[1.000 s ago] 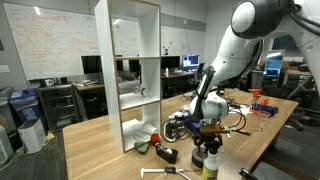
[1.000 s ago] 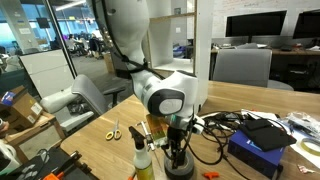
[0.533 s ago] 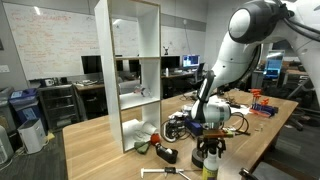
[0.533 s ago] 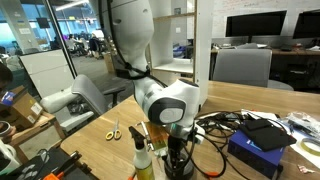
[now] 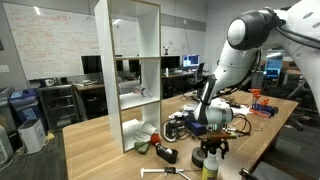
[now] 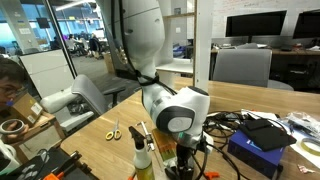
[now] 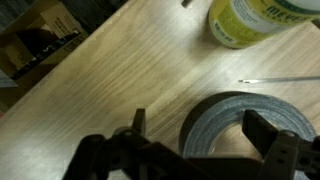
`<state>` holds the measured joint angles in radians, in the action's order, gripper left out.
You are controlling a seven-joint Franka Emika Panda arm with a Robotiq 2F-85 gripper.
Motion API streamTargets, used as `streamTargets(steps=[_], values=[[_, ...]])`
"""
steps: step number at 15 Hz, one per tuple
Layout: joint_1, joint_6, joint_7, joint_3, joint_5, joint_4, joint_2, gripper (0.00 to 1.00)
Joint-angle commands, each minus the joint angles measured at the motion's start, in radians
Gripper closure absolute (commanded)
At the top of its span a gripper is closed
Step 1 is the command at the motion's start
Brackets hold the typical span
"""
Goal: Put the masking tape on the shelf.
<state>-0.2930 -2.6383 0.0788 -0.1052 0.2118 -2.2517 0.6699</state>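
The gripper will go down onto the near side of the duct tape next, as one finger is already outside that side and the other is over the duct tape's hole.
In the wrist view the duct tape [image 7: 222, 112], a dark grey, low ring, lies flat on the wooden table. My gripper [image 7: 200, 135] is open just above it. One finger is outside the ring's left wall and the other is over its hole, and neither visibly grips it. In both exterior views the gripper [image 5: 210, 150] [image 6: 184, 165] is low over the table's front and in one of them hides the tape. The tall white shelf [image 5: 135, 70] stands at the table's back, and its side shows in an exterior view [image 6: 204, 45].
A yellow-green bottle [image 7: 255, 20] [image 6: 143, 158] stands close beside the gripper. A small dark object [image 5: 166, 153] sits by the shelf's foot. Scissors [image 6: 113, 131], cables and a blue box [image 6: 255, 150] lie nearby. A thin metal rod [image 7: 280, 78] lies by the tape.
The arm has bent lower and brought the gripper down close to the table over the tape. A person holding a roll of tape has come into view at the left edge of the second exterior view.
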Motion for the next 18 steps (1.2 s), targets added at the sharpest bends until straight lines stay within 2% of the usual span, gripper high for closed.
streamTargets(steps=[1, 7, 8, 9, 10, 12, 16, 18], values=[[-0.024, 0.034, -0.035, -0.002, 0.005, 0.082, 0.049, 0.0], [-0.045, 0.062, -0.051, 0.0, 0.006, 0.158, 0.11, 0.0], [-0.05, 0.055, -0.056, 0.005, 0.011, 0.163, 0.118, 0.25], [-0.053, 0.054, -0.061, 0.005, 0.01, 0.171, 0.127, 0.28], [-0.052, 0.054, -0.06, 0.003, 0.008, 0.178, 0.135, 0.36], [-0.053, 0.057, -0.062, 0.002, 0.006, 0.187, 0.143, 0.57], [-0.046, 0.065, -0.058, -0.004, 0.0, 0.195, 0.137, 0.9], [-0.035, 0.076, -0.05, -0.015, -0.008, 0.185, 0.111, 0.92]])
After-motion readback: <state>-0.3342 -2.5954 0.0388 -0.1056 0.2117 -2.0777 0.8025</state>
